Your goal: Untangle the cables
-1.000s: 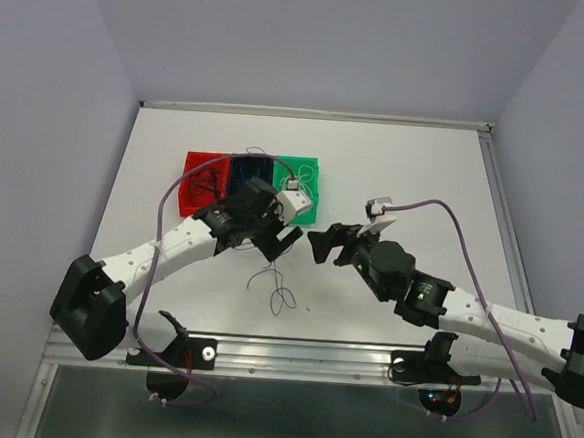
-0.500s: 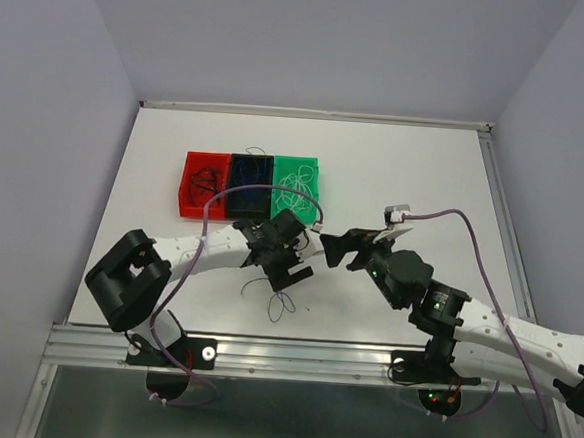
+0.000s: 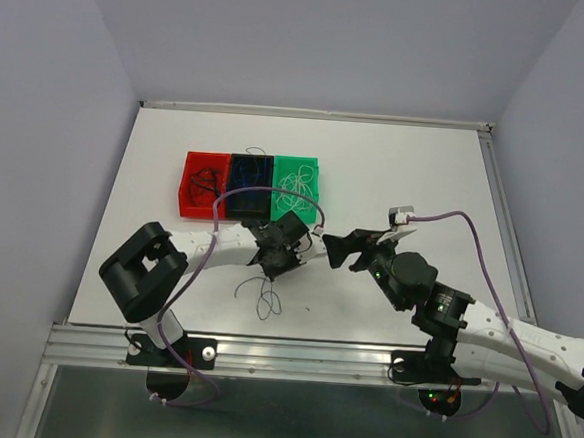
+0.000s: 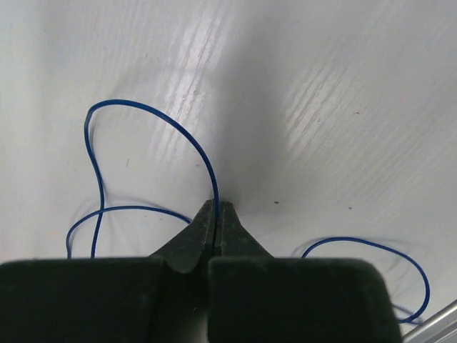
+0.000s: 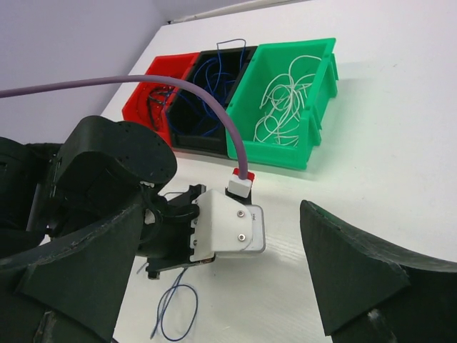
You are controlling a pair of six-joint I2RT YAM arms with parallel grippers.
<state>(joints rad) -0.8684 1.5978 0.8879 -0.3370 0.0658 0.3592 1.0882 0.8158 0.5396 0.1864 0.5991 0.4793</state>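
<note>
The left gripper lifts the blue cable up and outward next, then brings it down into the black bin (image 3: 250, 176) to release it. Blue wires already lie there.
A thin dark blue cable (image 4: 153, 118) lies in loose loops on the white table (image 3: 425, 178), just near of my left gripper (image 3: 274, 268). In the left wrist view that gripper (image 4: 216, 205) is pressed down at the table with its jaws shut on the blue cable, which arcs away to the left. Another blue loop (image 4: 400, 254) lies to the right. My right gripper (image 3: 342, 251) hovers open just right of the left wrist, nothing between its fingers (image 5: 343, 271). From the right wrist view, the blue loops (image 5: 178, 307) trail below the left wrist.
Three small bins stand side by side at the back: red (image 3: 202, 185) with black wires, black (image 3: 249, 181) with blue wires, green (image 3: 296, 184) with white wires (image 5: 285, 100). Purple arm cables (image 3: 470, 247) arch over both arms. A metal rail (image 3: 293, 354) runs along the near edge.
My left gripper came down and toward the near edge, from the bins to the loose blue cable, and shut on it. The right gripper shifted slightly right and stayed open.
</note>
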